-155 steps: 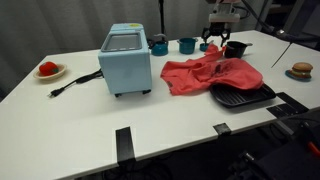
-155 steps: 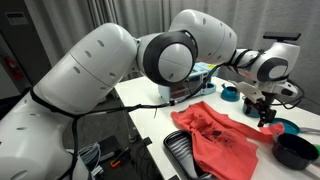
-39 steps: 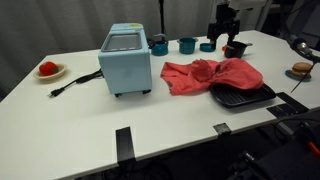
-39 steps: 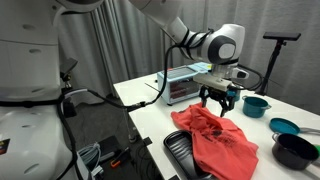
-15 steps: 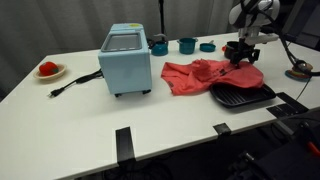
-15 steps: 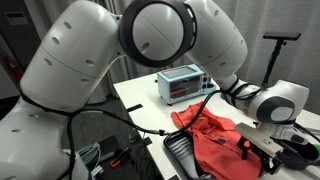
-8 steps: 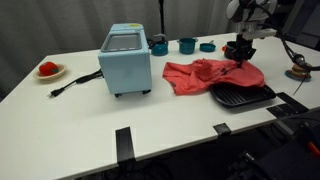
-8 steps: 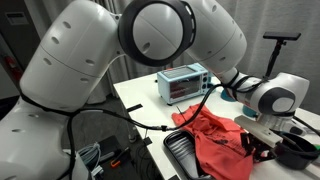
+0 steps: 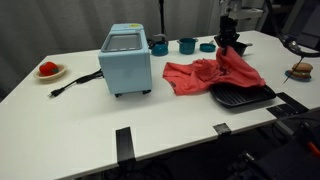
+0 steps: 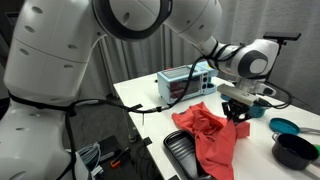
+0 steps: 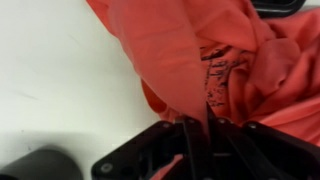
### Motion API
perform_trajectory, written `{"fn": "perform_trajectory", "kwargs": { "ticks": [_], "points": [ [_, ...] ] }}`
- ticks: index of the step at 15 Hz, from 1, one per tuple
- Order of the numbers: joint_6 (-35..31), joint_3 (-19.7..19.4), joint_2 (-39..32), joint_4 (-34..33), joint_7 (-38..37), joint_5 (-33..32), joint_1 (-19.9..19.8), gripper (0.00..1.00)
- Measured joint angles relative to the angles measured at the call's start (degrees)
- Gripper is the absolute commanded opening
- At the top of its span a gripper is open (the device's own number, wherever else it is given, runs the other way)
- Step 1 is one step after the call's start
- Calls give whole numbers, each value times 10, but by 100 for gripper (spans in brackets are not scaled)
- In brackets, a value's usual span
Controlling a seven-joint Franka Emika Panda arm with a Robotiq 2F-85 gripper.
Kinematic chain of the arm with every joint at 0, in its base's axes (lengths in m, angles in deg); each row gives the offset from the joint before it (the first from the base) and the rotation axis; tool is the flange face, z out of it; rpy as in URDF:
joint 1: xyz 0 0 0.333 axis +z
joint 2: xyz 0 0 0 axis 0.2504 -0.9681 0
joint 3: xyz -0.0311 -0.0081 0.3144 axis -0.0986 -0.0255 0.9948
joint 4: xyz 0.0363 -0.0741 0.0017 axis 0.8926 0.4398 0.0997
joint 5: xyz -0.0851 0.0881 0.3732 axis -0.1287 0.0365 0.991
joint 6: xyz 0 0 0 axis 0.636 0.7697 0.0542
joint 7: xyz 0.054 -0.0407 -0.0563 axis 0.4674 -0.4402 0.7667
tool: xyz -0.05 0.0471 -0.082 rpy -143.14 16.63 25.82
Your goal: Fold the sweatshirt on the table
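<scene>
Next, my gripper moves toward the toaster oven before it releases the lifted fold near the oven.
The coral-red sweatshirt [image 9: 213, 76] lies rumpled on the white table [image 9: 90, 115], between the toaster oven and a black pan. My gripper [image 9: 231, 46] hangs over its far side, shut on a fold of the fabric, which rises in a peak to the fingers. In an exterior view the gripper [image 10: 237, 113] holds the sweatshirt [image 10: 208, 137] lifted above the rest of the cloth. In the wrist view a strip of the sweatshirt [image 11: 195, 50] runs down between the closed black fingers [image 11: 190, 140].
A light-blue toaster oven [image 9: 126, 58] stands left of the garment, its cord trailing towards a plate with a red item [image 9: 48, 70]. A black grill pan [image 9: 241, 96] touches the cloth's near side. Teal cookware lines the back edge. A black pot [image 10: 297, 150] and a teal frying pan [image 10: 282, 126] sit nearby.
The gripper has shut on the sweatshirt's edge and risen, drawing that part of the fabric up and back across the rest of the garment.
</scene>
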Motion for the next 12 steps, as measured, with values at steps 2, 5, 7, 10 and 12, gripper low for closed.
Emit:
{"fn": "perform_trajectory", "kwargs": {
  "ticks": [2,5,7,10,12],
  "points": [
    [0,18,29,21,7,7,16,2],
    [0,45,64,55,22,35,36,2],
    [0,61,84,75,34,62,45,2],
    [-13,81,111,97,51,107,56,2],
    [-41,91,125,109,62,135,63,2]
  ]
}}
